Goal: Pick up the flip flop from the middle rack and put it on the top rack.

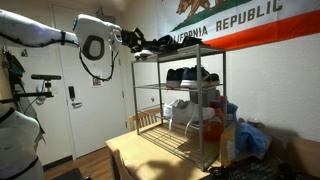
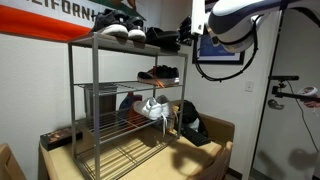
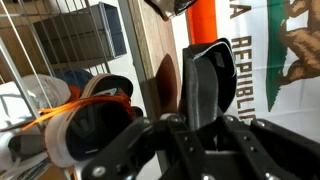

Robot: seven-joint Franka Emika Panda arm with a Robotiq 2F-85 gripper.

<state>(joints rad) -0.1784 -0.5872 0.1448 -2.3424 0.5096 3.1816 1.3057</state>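
The top rack's surface is farther out than my gripper. My gripper will move outward next, over the end of that rack, and let go of the flip flop [image 1: 160, 42] there.
My gripper [image 3: 200, 125] is shut on the flip flop [image 3: 205, 80], a thin black sandal that stands on edge between the jaws in the wrist view. In both exterior views the gripper [image 1: 135, 40] [image 2: 189, 31] holds the flip flop [image 1: 160, 42] [image 2: 163, 36] at the end of the top rack [image 1: 195, 48] [image 2: 90, 43] of the grey wire shelving unit, level with that tier. I cannot tell whether the sandal touches the wires. The middle rack [image 1: 150, 87] [image 2: 105, 84] lies one tier below, with dark shoes on it.
A black-and-white sneaker pair [image 2: 115, 28] sits on the top rack, close beside the flip flop. Dark shoes [image 2: 160, 73] rest on the middle rack and white shoes [image 2: 150, 108] on the tier below. The unit stands on a wooden table [image 1: 140, 155]. A flag [image 1: 250, 20] hangs behind.
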